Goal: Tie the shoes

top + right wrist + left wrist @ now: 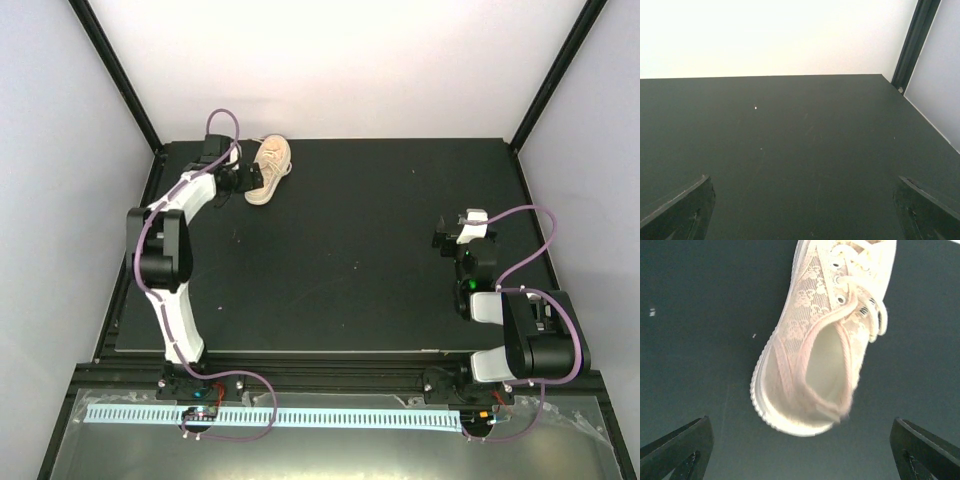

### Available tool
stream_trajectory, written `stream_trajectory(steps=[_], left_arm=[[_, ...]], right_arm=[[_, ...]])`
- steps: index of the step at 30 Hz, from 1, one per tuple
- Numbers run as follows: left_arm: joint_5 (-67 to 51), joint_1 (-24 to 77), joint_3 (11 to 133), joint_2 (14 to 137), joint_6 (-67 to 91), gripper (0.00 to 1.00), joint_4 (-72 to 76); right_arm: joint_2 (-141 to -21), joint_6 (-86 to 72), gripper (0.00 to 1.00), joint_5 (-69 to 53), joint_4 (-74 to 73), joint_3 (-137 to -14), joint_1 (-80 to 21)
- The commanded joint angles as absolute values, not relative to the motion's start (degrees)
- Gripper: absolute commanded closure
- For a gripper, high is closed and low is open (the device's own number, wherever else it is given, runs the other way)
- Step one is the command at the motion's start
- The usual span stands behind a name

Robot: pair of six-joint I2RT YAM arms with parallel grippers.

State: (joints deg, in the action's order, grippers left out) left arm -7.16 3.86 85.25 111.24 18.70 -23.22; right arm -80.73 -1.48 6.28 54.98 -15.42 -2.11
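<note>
I will move my left gripper down toward the sneaker, with its open fingers on both sides of the sneaker's side at the foot opening (263,184) (799,365), because that rim of the sneaker is clear of the laces.
A small cream lace sneaker (268,169) with a pale sole lies at the far left of the black table, heel toward my left gripper. In the left wrist view the sneaker (815,340) fills the upper middle, its cream laces (860,285) running over the eyelets. My left gripper (243,179) is open, just short of the heel, its two fingers (682,450) wide apart with nothing between them. My right gripper (455,237) is open and empty over the right side of the table, far from the shoe.
The black table (380,250) is bounded by white walls and black corner posts (545,75). In the right wrist view the bare table top (800,150) runs to the back wall and a right corner post (915,40).
</note>
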Motion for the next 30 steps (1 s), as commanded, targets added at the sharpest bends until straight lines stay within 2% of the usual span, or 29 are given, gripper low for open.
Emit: stream_trajectory(steps=[1,8,10,13,18,19,23,26,30], left_arm=[[-10.30,4.64,94.94,118.90,20.29,0.01,-28.06],[-8.35,4.64,101.74,126.35,21.73,0.01,-26.31],[-9.07,4.70,103.03,128.02,21.61,0.08,-25.83],[-9.34,4.91,104.39,129.16,21.00,0.31,-26.54],[-6.85,5.32,100.45,123.92,19.42,0.87,-25.43],[-5.14,5.47,97.92,120.99,18.83,0.96,-24.14],[-1.38,7.07,86.46,107.59,14.95,0.98,-17.24],[1.47,9.52,82.35,99.18,12.23,0.98,-18.97],[3.96,14.35,78.42,90.07,12.55,0.99,-23.46]], right_arm=[[-80.31,-0.57,0.00,6.59,58.43,-16.21,-1.80],[-80.28,-0.53,0.00,6.58,58.45,-16.17,-1.82],[-80.28,-0.54,0.00,6.59,58.40,-16.17,-1.78],[-80.33,-0.55,0.00,6.59,58.40,-16.17,-1.84],[-80.33,-0.54,0.00,6.55,58.45,-16.17,-1.85],[-80.32,-0.53,0.00,6.58,58.45,-16.17,-1.83],[-80.02,-1.50,0.00,9.33,58.62,-16.08,-1.87],[-76.10,-4.78,0.00,16.41,54.55,-16.37,-1.91],[-68.99,-4.38,0.00,16.14,46.61,-17.95,-1.93]])
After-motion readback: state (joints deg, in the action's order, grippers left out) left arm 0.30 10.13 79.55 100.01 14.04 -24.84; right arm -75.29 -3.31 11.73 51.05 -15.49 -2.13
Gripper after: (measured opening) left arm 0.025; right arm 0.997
